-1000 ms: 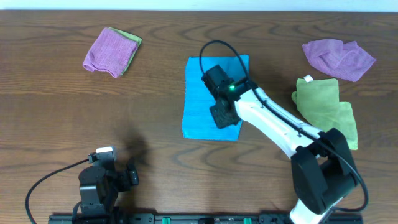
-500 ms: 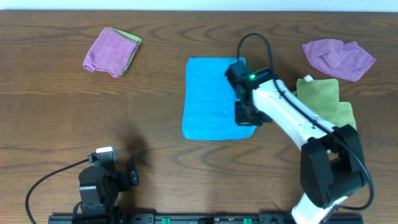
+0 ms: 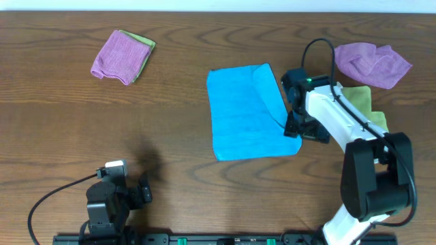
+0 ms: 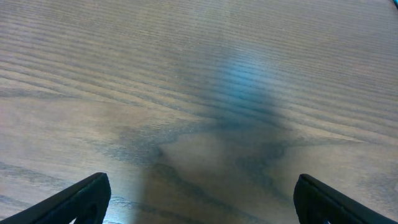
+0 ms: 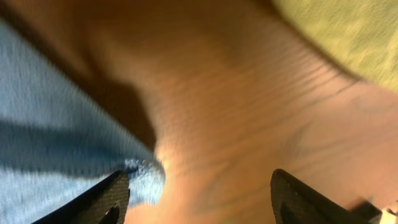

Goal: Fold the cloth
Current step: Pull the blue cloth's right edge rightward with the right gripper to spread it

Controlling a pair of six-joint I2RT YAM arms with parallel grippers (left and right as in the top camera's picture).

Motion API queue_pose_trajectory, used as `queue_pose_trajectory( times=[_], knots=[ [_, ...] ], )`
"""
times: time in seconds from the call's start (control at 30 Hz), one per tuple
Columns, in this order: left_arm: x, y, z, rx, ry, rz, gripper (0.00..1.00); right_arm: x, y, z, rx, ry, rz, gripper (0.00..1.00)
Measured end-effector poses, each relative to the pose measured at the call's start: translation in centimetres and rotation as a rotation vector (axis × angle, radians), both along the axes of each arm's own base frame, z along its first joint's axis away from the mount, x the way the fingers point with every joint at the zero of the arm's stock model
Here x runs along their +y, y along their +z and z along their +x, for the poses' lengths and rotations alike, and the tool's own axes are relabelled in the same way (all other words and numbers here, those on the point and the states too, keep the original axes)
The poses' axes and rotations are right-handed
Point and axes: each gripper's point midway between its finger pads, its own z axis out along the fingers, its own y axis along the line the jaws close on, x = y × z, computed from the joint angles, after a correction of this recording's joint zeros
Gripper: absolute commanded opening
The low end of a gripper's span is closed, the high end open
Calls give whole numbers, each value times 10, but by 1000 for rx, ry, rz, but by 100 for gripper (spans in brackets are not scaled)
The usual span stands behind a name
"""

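I will move my right gripper to its left in the wrist view, because the folded edge's near end is there and mostly bare wood is between my fingers.
The blue cloth lies spread on the middle of the table, with a raised crease near its upper right. My right gripper sits at the cloth's lower right corner. In the right wrist view the right gripper is open, with the blue cloth's corner just inside the left fingertip and bare wood between the fingers. My left gripper rests at the front left, far from the cloth. The left wrist view has the left gripper open wide over bare wood.
A folded purple cloth on a green one lies at the back left. A crumpled purple cloth and a green cloth lie at the right, the green one partly under my right arm and also in the right wrist view.
My right gripper moved right across the blue cloth, drawing its edge to the right, and then opened, releasing the corner. The cloth now reaches further right. The left arm stayed still.
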Motion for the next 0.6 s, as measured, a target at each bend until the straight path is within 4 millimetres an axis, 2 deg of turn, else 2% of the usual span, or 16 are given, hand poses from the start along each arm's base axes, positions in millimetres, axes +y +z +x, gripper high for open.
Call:
queue_pose_trajectory(
  times=[0.1,0.2,0.3,0.4,0.5,0.6],
  knots=[
    [0,0,0,0,0,0,95,5,2,24,-93,50,24,76],
    [0,0,0,0,0,0,95,15,12,47,-193,128,57,77],
    [0,0,0,0,0,0,95,38,31,77,-326,256,112,77],
    [0,0,0,0,0,0,95,60,37,95,-393,371,184,76],
    [0,0,0,0,0,0,95,78,39,99,-411,457,246,75],
    [0,0,0,0,0,0,95,83,35,89,-365,474,280,74]
  ],
)
